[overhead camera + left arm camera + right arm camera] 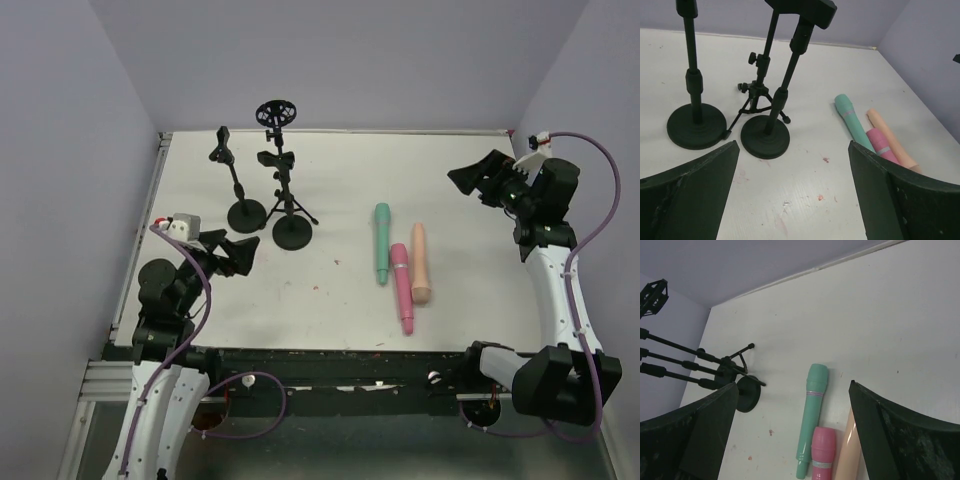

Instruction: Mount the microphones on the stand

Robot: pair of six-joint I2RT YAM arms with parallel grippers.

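Observation:
My left gripper moves outward and toward the microphones next, around the pole of the round-base stand nearest them. That pole stands outward of my open fingers.
Three microphones lie side by side right of the table's middle: teal, pink and peach. Three black stands are grouped at the back left: a round-base stand, a second round-base stand and a tripod stand with a ring mount. My left gripper hovers open near the front left, facing the stand bases and the teal microphone. My right gripper hangs open at the far right, above and apart from the teal, pink and peach microphones. Neither gripper holds anything.
Lavender walls close in the white table at the back and on both sides. Purple cables loop off each arm. Small reddish stains mark the table surface. The dark front rail runs between the arm bases.

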